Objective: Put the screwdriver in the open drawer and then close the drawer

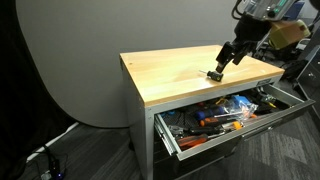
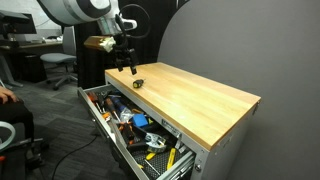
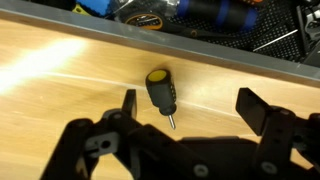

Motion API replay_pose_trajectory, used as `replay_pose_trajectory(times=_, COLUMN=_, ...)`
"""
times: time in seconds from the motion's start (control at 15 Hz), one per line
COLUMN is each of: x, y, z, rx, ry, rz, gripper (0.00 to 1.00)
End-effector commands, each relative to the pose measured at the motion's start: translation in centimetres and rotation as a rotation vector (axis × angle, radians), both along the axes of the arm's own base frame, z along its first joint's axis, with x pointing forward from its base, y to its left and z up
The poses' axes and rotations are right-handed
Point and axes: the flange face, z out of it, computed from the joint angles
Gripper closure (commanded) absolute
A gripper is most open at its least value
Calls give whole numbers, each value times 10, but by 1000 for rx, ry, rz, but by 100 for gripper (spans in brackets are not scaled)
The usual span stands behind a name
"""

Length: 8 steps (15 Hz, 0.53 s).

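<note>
I need to lower my gripper next toward the black handle of the screwdriver (image 2: 137,84) (image 3: 160,92) on the tabletop and shift it sideways to center the handle, because it lies nearer one open finger.
A short stubby screwdriver (image 3: 160,92) with a black handle and yellow cap lies on the wooden tabletop near the drawer-side edge; it also shows in both exterior views (image 1: 215,73) (image 2: 137,84). My gripper (image 3: 190,105) is open and hovers just above it, fingers spread wide, the screwdriver nearer one finger. In both exterior views the gripper (image 1: 229,58) (image 2: 128,62) hangs above the screwdriver without touching it. The open drawer (image 1: 262,118) (image 2: 112,131) below the tabletop is pulled out and full of tools.
The wooden table (image 1: 170,75) (image 2: 200,100) stands before a grey curved backdrop. The drawer holds several pliers and tools (image 3: 215,12). Office chairs and desks (image 2: 55,62) stand in the background, and cables lie on the floor (image 1: 45,160).
</note>
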Motion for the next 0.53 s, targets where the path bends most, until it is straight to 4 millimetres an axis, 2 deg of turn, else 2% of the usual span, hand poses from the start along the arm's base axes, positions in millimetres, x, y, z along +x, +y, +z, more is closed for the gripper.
replay_pose_trajectory(times=0.0, x=39, y=10, z=-17, rx=-8, ry=-17, rz=-16, gripper=0)
replay_pose_trajectory(times=0.2, x=55, y=13, z=-31, rx=-28, ry=-15, rz=-8, gripper=0)
replay_pose_trajectory(times=0.27, x=60, y=13, z=-34, rx=-32, ry=-18, rz=-8, gripper=25)
replay_pose_trajectory(times=0.33, x=64, y=13, z=-36, rx=-37, ry=-21, rz=-8, gripper=26)
replay_pose_trajectory(times=0.47, x=72, y=11, z=-39, rx=-51, ry=-32, rz=-10, gripper=42)
